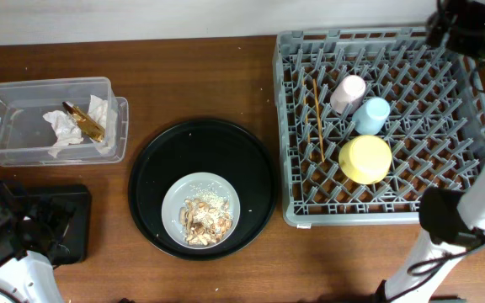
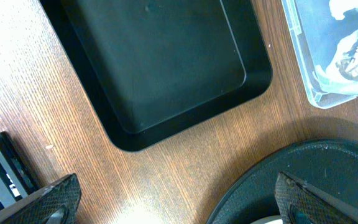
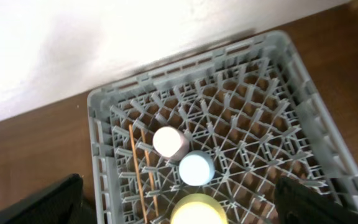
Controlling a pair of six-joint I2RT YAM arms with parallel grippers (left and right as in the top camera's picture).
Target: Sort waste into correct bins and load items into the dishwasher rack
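My left gripper will go down and to the right in the overhead view next, onto the plate's rack-side rim (image 1: 237, 199), because that rim is clear of scraps.
The clear box (image 1: 23, 126) at the far left holds crumpled white napkins (image 1: 61, 130) and a gold-brown wrapper (image 1: 85, 123). The shallow black rectangular tray (image 2: 166, 62) is empty, and my left arm partly covers it in the overhead view (image 1: 72, 220). The grey-white plate (image 1: 175, 202) carries beige food scraps (image 1: 205, 220). The grey rack (image 1: 445, 168) holds the pink cup (image 1: 348, 91), the light blue cup (image 1: 372, 115), the yellow bowl (image 1: 365, 158) upside down and the chopsticks (image 1: 318, 122). My left gripper (image 2: 179, 205) is open and empty above the table between the two black trays. My right gripper (image 3: 188, 205) is open and empty, high above the rack.
The plate sits inside a round black tray (image 1: 154, 168) at the table's middle; its rim also shows in the left wrist view (image 2: 303, 162). A white wall (image 3: 104, 37) runs behind the rack. The right arm reaches in from the front edge, past the rack's front right corner.
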